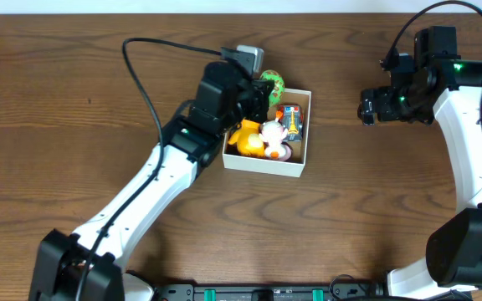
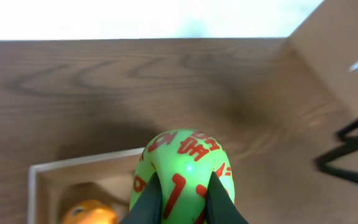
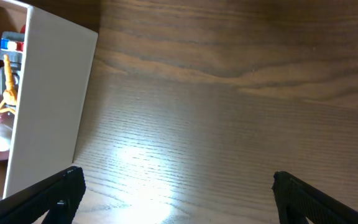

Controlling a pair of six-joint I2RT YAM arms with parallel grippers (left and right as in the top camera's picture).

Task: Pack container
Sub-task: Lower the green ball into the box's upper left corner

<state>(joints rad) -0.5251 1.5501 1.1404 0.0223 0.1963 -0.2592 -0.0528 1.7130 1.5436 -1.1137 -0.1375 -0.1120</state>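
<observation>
The other toys fill the front of the container, so my left gripper should lower the green ball into the container's open back part behind the orange toy [image 1: 248,138].
The container [image 1: 268,169] is a square white-walled box in the middle of the table. It holds an orange toy [image 1: 248,138], a white and pink toy [image 1: 274,132] and a small toy car [image 1: 290,121]. My left gripper [image 2: 184,202] is shut on a green ball with red marks [image 2: 185,162] and holds it over the middle of the container's back edge [image 1: 272,84]. My right gripper [image 3: 174,186] is open and empty over bare table to the right of the container's white wall [image 3: 48,106].
The left arm [image 1: 157,180] reaches in from the lower left and the right arm [image 1: 467,125] stands at the right edge. The wood table [image 1: 74,100] surrounds the box. The other arm's black fingers [image 2: 353,143] show at the right of the left wrist view.
</observation>
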